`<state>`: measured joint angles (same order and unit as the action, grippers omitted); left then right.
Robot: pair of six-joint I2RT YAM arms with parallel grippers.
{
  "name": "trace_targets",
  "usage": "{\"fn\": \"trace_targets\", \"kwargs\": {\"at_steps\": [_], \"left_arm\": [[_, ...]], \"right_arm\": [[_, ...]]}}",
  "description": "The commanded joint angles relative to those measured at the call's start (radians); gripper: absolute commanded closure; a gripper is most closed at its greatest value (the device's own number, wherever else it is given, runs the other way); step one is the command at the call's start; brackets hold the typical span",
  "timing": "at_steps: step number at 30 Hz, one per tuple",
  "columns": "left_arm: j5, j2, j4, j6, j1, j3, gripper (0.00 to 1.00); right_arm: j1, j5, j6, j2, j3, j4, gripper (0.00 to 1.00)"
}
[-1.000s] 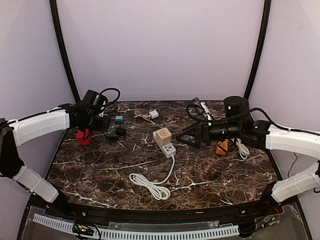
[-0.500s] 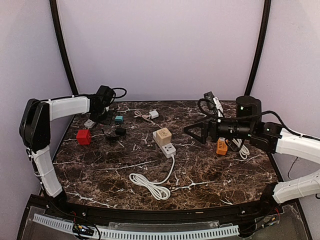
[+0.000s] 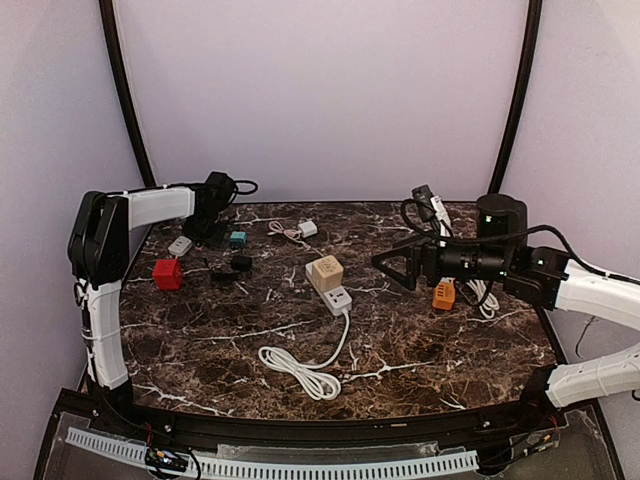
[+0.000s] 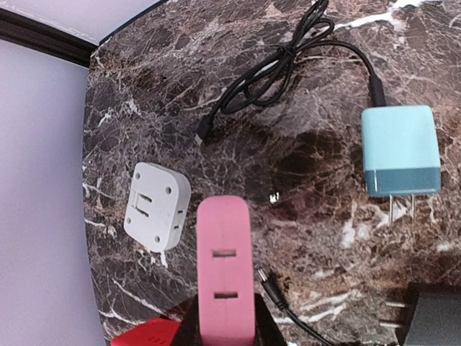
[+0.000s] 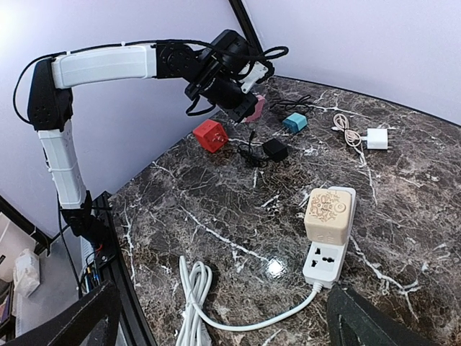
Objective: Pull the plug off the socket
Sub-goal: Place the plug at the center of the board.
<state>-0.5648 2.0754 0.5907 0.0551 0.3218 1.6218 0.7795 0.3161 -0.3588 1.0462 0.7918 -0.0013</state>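
My left gripper lowers the pink adapter (image 4: pixel 225 245) onto the bare tabletop (image 4: pixel 215 185) beside the white adapter next and releases it there, since that spot is clear.
The plug (image 3: pixel 325 271) is a beige cube seated in the far end of a white power strip socket (image 3: pixel 338 299) at mid-table; the right wrist view shows the plug (image 5: pixel 329 215) and the socket (image 5: pixel 324 263) too. My right gripper (image 3: pixel 385 264) hovers open to the right of the plug, apart from it, its fingers wide at the lower corners of its own view (image 5: pixel 222 292). My left gripper (image 3: pixel 213 207) is far off at the back left corner. In the left wrist view, this left gripper (image 4: pixel 225 324) is shut on a pink adapter (image 4: pixel 225 245).
The strip's white cord (image 3: pixel 300 370) lies coiled near the front. At back left are a teal charger (image 4: pixel 400 150), a white adapter (image 4: pixel 157 205), a black cable (image 4: pixel 281 72), a red cube (image 3: pixel 167 274) and a black adapter (image 3: pixel 240 263). An orange adapter (image 3: pixel 443 293) sits under the right arm.
The left arm has swung from above the red cube back toward the far left corner. The right gripper has drawn back a little to the right, away from the plug, still open.
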Motion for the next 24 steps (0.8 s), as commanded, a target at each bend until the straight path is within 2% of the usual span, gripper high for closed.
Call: {"fn": "trace_targets", "kwargs": {"at_steps": [1, 9, 24], "left_arm": [[-0.044, 0.057, 0.079, -0.042, -0.019, 0.086, 0.95], [-0.085, 0.130, 0.146, -0.074, -0.036, 0.156, 0.84], [-0.114, 0.245, 0.200, -0.106, -0.083, 0.231, 0.86]], "right_arm": [[-0.009, 0.008, 0.005, 0.011, 0.004, 0.005, 0.01], [-0.011, 0.015, 0.006, 0.011, 0.002, 0.004, 0.01], [-0.013, 0.026, 0.001, 0.023, 0.014, 0.006, 0.01]]}}
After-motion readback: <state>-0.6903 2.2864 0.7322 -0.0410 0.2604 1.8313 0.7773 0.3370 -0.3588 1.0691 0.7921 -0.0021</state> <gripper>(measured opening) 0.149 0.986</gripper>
